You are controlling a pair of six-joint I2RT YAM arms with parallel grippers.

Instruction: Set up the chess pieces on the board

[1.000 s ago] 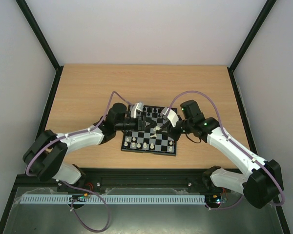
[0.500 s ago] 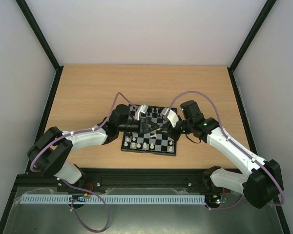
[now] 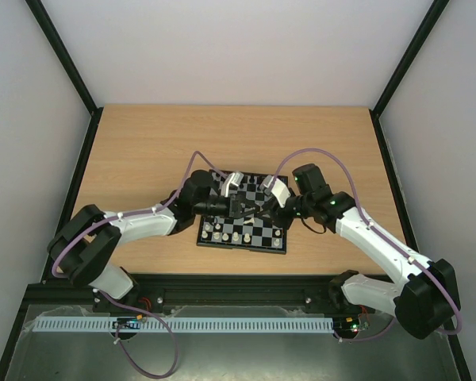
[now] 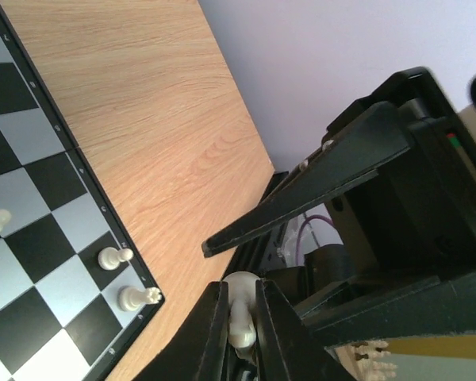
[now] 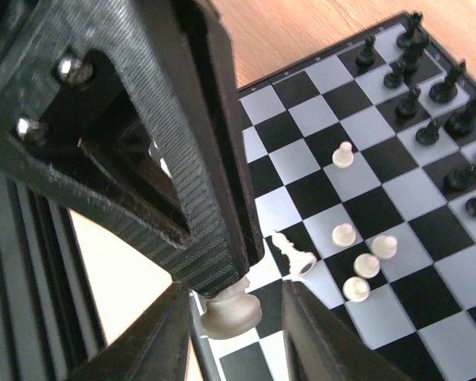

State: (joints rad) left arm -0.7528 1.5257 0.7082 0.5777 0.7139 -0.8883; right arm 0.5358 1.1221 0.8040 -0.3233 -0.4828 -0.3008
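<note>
The black square (image 3: pixel 266 243) (image 4: pixel 95 328) beside the white corner rook is below my left gripper and nearer the base, so my left gripper should move back and down to release there.
The board (image 3: pixel 281 240) lies mid-table with black pieces (image 5: pixel 412 87) along its far side and white pieces (image 3: pixel 236 236) along its near side. My left gripper (image 3: pixel 239 207) hovers over the board's middle, shut on a cream-white piece (image 4: pixel 242 317). That piece also shows in the right wrist view (image 5: pixel 230 313). My right gripper (image 5: pixel 238 349) is open, its fingers (image 5: pixel 317 337) standing either side of that piece with gaps showing. A white piece (image 5: pixel 295 255) lies on its side on the board beside several upright white pawns (image 5: pixel 357 262).
Black frame rails (image 3: pixel 86 159) run along the table's sides. The right gripper's finger (image 4: pixel 301 202) crosses just above my left fingertips. White pieces (image 4: pixel 115 256) stand near the board's corner.
My left gripper has moved right a short way over the board's middle, up against the right gripper. The right arm has barely moved.
</note>
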